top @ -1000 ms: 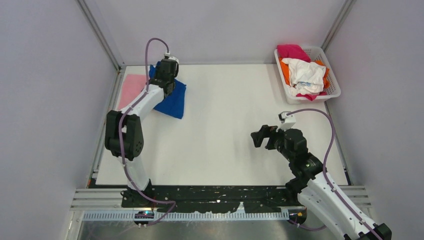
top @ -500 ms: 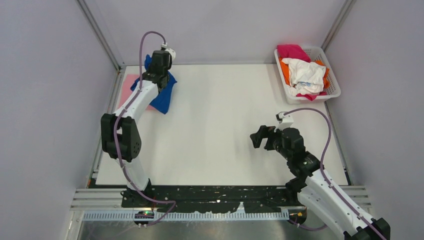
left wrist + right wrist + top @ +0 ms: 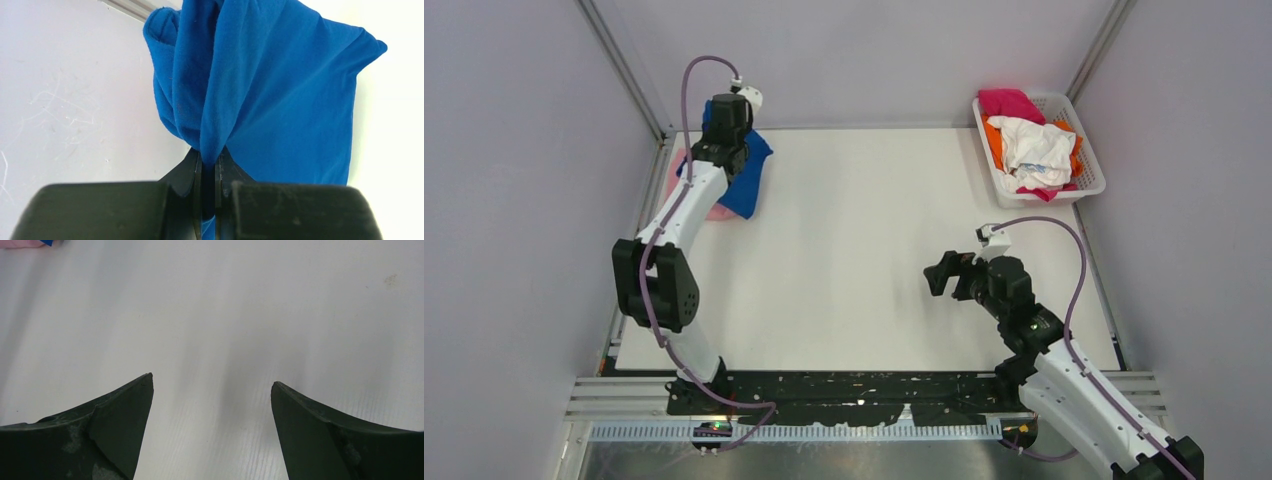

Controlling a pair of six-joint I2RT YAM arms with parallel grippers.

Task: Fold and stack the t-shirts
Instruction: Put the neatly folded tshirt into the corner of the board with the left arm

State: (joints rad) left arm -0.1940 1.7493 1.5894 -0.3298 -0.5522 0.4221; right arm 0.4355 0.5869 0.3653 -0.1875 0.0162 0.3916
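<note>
My left gripper carries the royal-blue t-shirt down over the light-pink t-shirt next, to the left in the top view, as it juts toward the open table.
My left gripper is shut on the royal-blue t-shirt at the far left corner and holds it bunched, hanging over the light-pink t-shirt, which lies mostly hidden under it and the arm. In the left wrist view the blue t-shirt is pinched between the closed jaws of that gripper. My right gripper is open and empty over bare table at the right; its wrist view shows the gripper spread wide above the white surface. Magenta, orange and white t-shirts lie heaped in the basket.
The white slatted basket stands at the far right corner of the white table. Grey walls with metal posts enclose the table on three sides. A black rail runs along the near edge by the arm bases.
My left gripper has carried the blue t-shirt leftward and toward the far corner, over the pink t-shirt, which is now mostly covered. The right arm has barely moved.
</note>
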